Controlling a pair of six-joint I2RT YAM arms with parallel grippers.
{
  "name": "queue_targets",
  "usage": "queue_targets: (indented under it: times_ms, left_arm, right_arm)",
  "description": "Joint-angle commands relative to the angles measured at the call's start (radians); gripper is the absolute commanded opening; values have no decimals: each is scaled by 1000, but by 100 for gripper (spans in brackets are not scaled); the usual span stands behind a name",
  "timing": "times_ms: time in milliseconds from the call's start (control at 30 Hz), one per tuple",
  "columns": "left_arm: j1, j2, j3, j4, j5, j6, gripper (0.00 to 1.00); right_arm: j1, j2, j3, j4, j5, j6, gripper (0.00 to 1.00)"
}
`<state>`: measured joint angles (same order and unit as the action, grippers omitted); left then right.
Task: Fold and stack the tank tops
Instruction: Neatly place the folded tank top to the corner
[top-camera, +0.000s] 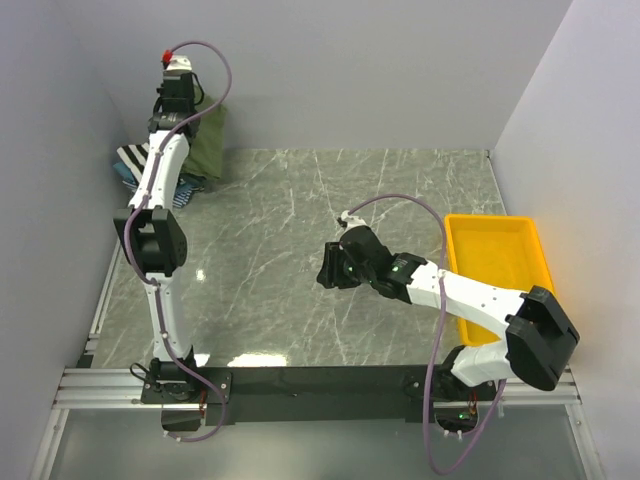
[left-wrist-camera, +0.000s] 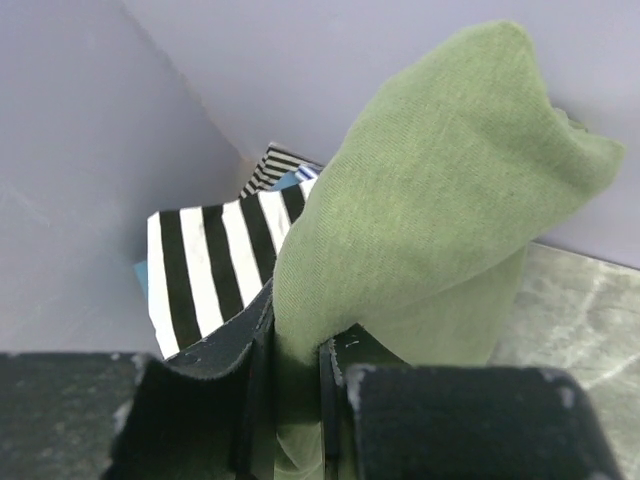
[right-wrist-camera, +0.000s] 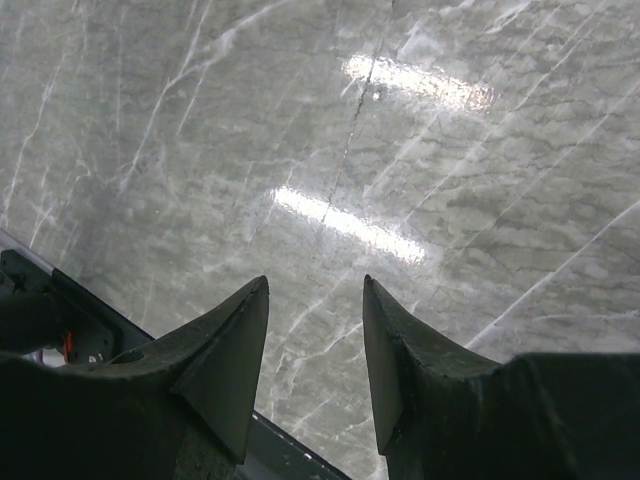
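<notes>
My left gripper goes down and to the left in the top view next. It releases over the striped tank top, which lies below it, still partly uncovered.
My left gripper (top-camera: 190, 105) is raised at the far left corner and shut on the olive green tank top (top-camera: 208, 145), which hangs down from it. In the left wrist view the green cloth (left-wrist-camera: 440, 200) is pinched between my fingers (left-wrist-camera: 297, 370). Below it lies the black-and-white striped tank top (left-wrist-camera: 205, 265), also visible in the top view (top-camera: 132, 157), with blue cloth (top-camera: 183, 194) beside it. My right gripper (top-camera: 327, 268) is open and empty above the middle of the table; the right wrist view shows its spread fingers (right-wrist-camera: 315, 290) over bare marble.
A yellow plastic tray (top-camera: 497, 262) stands at the right edge of the marble table (top-camera: 300, 220). Grey walls close in the left, back and right sides. A black rail (right-wrist-camera: 60, 310) runs along the near edge.
</notes>
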<state>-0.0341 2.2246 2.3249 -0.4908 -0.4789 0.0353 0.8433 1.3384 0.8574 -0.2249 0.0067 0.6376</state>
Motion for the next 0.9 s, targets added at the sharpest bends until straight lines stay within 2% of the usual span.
queue_targets:
  times_ms: [0, 200, 333, 367, 433, 467, 600, 633, 667, 700, 867]
  left_arm:
    - [60, -80, -54, 107, 26, -76, 0]
    - [192, -39, -137, 130, 39, -220, 0]
    - [267, 32, -113, 95, 2, -302, 3]
    - [279, 59, -101, 66, 5, -317, 6]
    - [301, 75, -90, 58, 39, -339, 25]
    - [306, 75, -93, 61, 48, -345, 37]
    - [310, 29, -150, 96, 102, -362, 55]
    - [310, 17, -162, 101, 108, -365, 64]
    - [307, -8, -164, 103, 117, -365, 77]
    - [307, -20, -157, 95, 123, -371, 95]
    - [295, -176, -162, 72, 167, -393, 95]
  right_arm:
    - [-7, 19, 54, 19, -4, -1, 50]
    - [-6, 48, 65, 24, -4, -6, 50]
    - [-6, 56, 58, 27, -4, -4, 50]
    - [-6, 58, 58, 27, -4, -4, 49]
    - [-6, 61, 55, 22, -4, -4, 49]
    - [-6, 61, 55, 22, -4, -3, 49]
    - [-3, 58, 57, 24, -4, 0, 49]
    - [-1, 53, 58, 22, -4, 0, 49]
    - [2, 51, 60, 21, -4, -1, 50]
    - [3, 39, 60, 18, -4, -1, 50]
    - [5, -5, 65, -10, 39, -10, 50]
